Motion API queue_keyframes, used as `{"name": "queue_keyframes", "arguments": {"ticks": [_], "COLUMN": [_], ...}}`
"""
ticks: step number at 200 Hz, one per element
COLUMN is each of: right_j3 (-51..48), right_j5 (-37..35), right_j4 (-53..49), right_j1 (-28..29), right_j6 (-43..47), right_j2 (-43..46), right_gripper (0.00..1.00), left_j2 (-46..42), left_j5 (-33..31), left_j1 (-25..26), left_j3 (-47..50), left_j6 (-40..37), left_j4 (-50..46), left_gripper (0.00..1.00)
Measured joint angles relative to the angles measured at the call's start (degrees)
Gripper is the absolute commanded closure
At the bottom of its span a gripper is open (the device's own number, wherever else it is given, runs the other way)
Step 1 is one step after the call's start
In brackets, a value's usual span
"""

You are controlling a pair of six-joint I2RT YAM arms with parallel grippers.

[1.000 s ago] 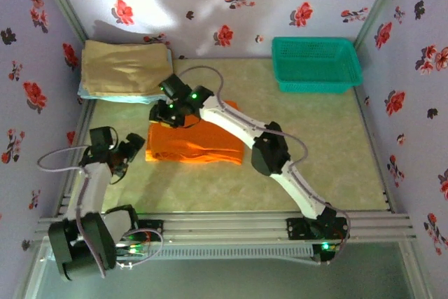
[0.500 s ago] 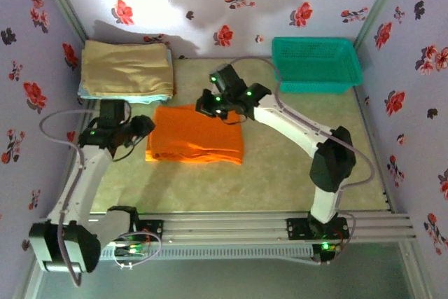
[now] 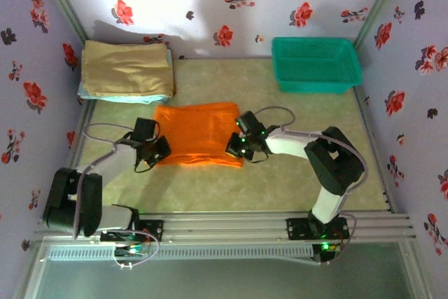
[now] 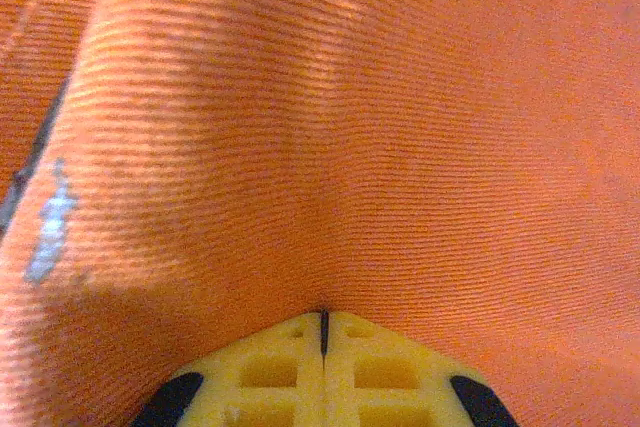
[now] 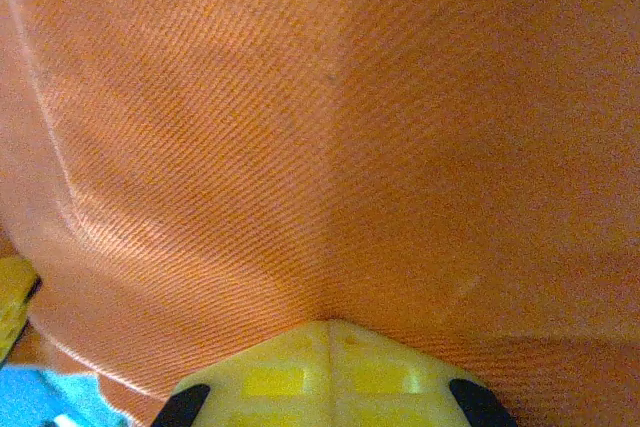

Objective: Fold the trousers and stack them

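Observation:
The bare table before the trousers' near edge is clear, so my left gripper will next slide the trousers' pinched corner back onto it and let go there.
The orange trousers [image 3: 198, 133] lie folded into a flat rectangle in the middle of the table. My left gripper [image 3: 159, 150] sits low at their near left corner, and my right gripper [image 3: 234, 148] at their near right corner. In the left wrist view the yellow fingers [image 4: 270, 367] are pressed together, and the left gripper [image 4: 323, 319] pinches the orange cloth [image 4: 350, 127], which puckers into the tips. In the right wrist view the right gripper [image 5: 330, 325] is shut the same way on the trousers [image 5: 350, 127], with a crease running up from its tips.
A tan folded cloth [image 3: 126, 68] rests on a light blue one at the back left corner. A green basket [image 3: 315, 83] stands at the back right. Flowered walls close in the table [image 3: 308, 166] on three sides.
Both arms came down from the far side and left of the trousers to their near corners. Both grippers closed on the cloth.

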State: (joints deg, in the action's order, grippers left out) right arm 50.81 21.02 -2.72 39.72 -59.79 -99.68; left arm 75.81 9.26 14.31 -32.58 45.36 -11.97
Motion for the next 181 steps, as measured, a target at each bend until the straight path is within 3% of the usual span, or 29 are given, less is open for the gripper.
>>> {"name": "queue_keyframes", "arguments": {"ticks": [50, 94, 113, 147, 181], "right_j3": [-6.5, -10.4, -13.4, -16.6, -21.2], "right_j5": [7.4, 7.7, 6.6, 4.9, 4.6], "right_j4": [11.7, 6.5, 1.4, -6.8, -11.1], "right_j1": [-4.1, -12.5, -17.0, -21.3, -29.9], "right_j6": [-1.5, 2.2, 4.2, 7.6, 8.9], "right_j2": [0.4, 4.8, 8.0, 14.7, 21.7], "right_gripper": [1.00, 1.00, 1.00, 1.00, 1.00], "left_j2": [-2.1, -2.2, -3.1, -4.3, -3.6], "left_j5": [4.6, 3.1, 0.5, -3.1, -6.6], "left_j1": [-3.2, -1.0, 3.3, 16.3, 28.0], "left_j3": [4.4, 4.3, 6.3, 10.5, 9.1], "left_j6": [0.0, 1.2, 4.3, 13.0, 18.8], "left_j4": [6.8, 6.5, 9.7, 17.9, 17.1], "left_gripper": [1.00, 1.00, 1.00, 1.00, 1.00]}}
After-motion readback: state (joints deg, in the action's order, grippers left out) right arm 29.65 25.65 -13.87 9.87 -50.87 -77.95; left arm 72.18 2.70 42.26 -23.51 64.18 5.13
